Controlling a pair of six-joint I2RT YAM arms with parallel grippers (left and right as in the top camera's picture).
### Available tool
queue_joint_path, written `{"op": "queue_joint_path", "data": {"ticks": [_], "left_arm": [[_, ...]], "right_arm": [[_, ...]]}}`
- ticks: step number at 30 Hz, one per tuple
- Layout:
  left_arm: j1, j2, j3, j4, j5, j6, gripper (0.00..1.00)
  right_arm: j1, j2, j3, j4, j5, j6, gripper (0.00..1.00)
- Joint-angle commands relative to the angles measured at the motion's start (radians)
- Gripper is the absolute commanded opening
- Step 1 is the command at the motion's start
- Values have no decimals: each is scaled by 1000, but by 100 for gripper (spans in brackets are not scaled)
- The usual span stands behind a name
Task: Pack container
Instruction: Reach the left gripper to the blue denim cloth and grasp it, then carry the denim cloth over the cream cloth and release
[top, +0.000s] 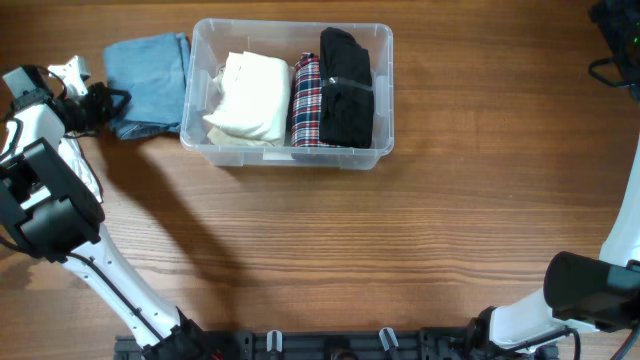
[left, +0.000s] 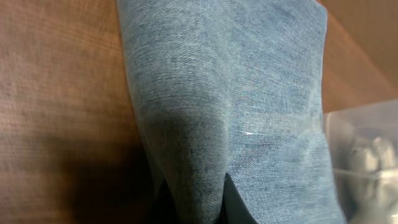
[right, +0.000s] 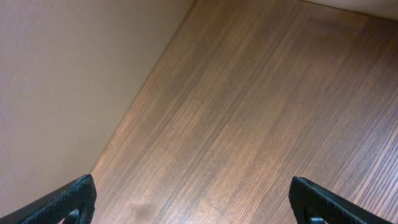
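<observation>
The left gripper lifts the denim cloth to the right in the overhead view next, beyond the container's side, over to the white cloth (top: 250, 95) and releases it.
The clear container (top: 290, 155) stands at the back middle of the table. It holds a folded white cloth (top: 250, 95), a red plaid cloth (top: 306, 100) and a black cloth (top: 346, 85) side by side. A folded blue denim cloth (top: 150, 70) lies on the table just left of the container. My left gripper (top: 108, 100) is at that cloth's left edge. In the left wrist view the jaws (left: 199, 208) pinch a fold of the denim (left: 236, 93), with a corner of the container (left: 367, 155) at the right. My right gripper (right: 196, 205) is open and empty above bare wood.
The wooden table (top: 350, 250) stretches in front of the container. The left arm's base (top: 45, 200) stands at the lower left and the right arm's base (top: 590, 290) at the lower right. Dark cables (top: 615, 40) sit at the far right corner.
</observation>
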Motion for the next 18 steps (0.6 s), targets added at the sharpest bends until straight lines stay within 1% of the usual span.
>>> {"op": "queue_joint_path", "data": {"ticks": [1,3,6,8,11,13,15,16,18], "left_arm": [[-9,-74,37,-100,59,-137,4],[-16,-170,49,-147,59,-137,4],[-24,-359,57,-203,59,-137,4],[-24,-456,57,-227,59,-137,4],[-24,-660,57,-246,59,-139,4],[-34,-756,57,-243,64,-190,4],[-78,-821,57,-244,112,-209,4],[-128,-841,57,-244,119,-259,4],[-217,-834,57,-240,119,-304,4]], "right_arm": [[3,-2,-1,3,2,10,100],[3,-2,-1,3,2,10,100],[3,-2,-1,3,2,10,100],[3,-2,-1,3,2,10,100],[3,-3,-1,3,2,10,100],[3,-2,-1,3,2,10,100],[3,-2,-1,3,2,10,100],[3,-2,-1,3,2,10,100],[3,-2,-1,3,2,10,100]]}}
